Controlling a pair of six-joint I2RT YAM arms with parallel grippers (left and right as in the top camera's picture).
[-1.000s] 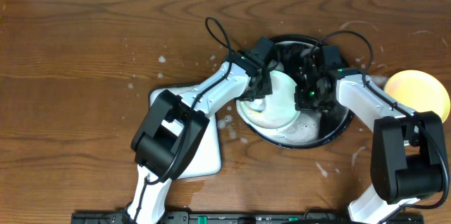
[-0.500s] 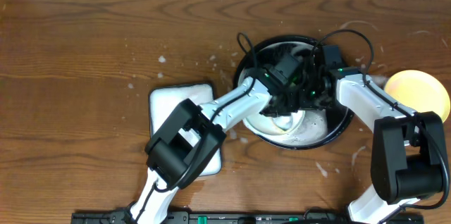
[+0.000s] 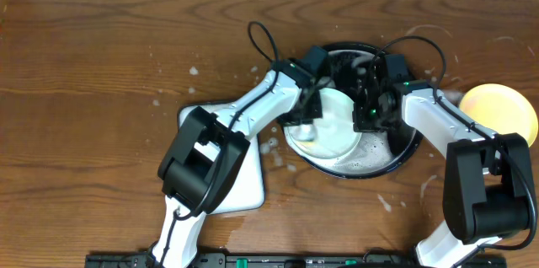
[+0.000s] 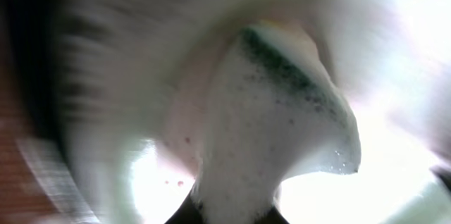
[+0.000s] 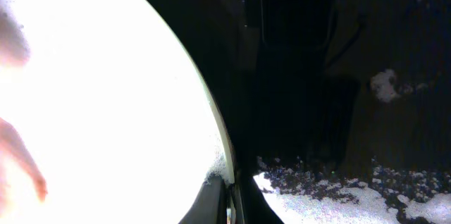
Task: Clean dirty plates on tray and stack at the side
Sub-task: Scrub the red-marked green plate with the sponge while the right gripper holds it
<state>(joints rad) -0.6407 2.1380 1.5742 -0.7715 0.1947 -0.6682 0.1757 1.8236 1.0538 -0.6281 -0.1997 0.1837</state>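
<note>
The sponge comes up off the plate in my left gripper next, then goes down at the white rectangular dish (image 3: 239,176) close beside the tray.
The black tray (image 3: 410,145) sits mid-table with soapy foam in it. A pale mint plate (image 3: 338,120) stands tilted inside it. My right gripper (image 3: 369,113) is shut on the plate's right rim; the right wrist view shows that rim (image 5: 224,160) between the fingers (image 5: 230,206). My left gripper (image 3: 305,109) is shut on a foamy sponge (image 4: 275,132) and presses it on the plate's left part. The yellow plate (image 3: 498,113) lies on the table to the right of the tray.
A white rectangular dish (image 3: 221,160) lies left of the tray, under my left arm. Foam splashes (image 3: 271,152) dot the wood around the tray. Cables loop over the tray's back edge.
My left gripper swept right across the plate with the sponge, then came back to the plate's left side. The right arm and the plate have stayed put.
</note>
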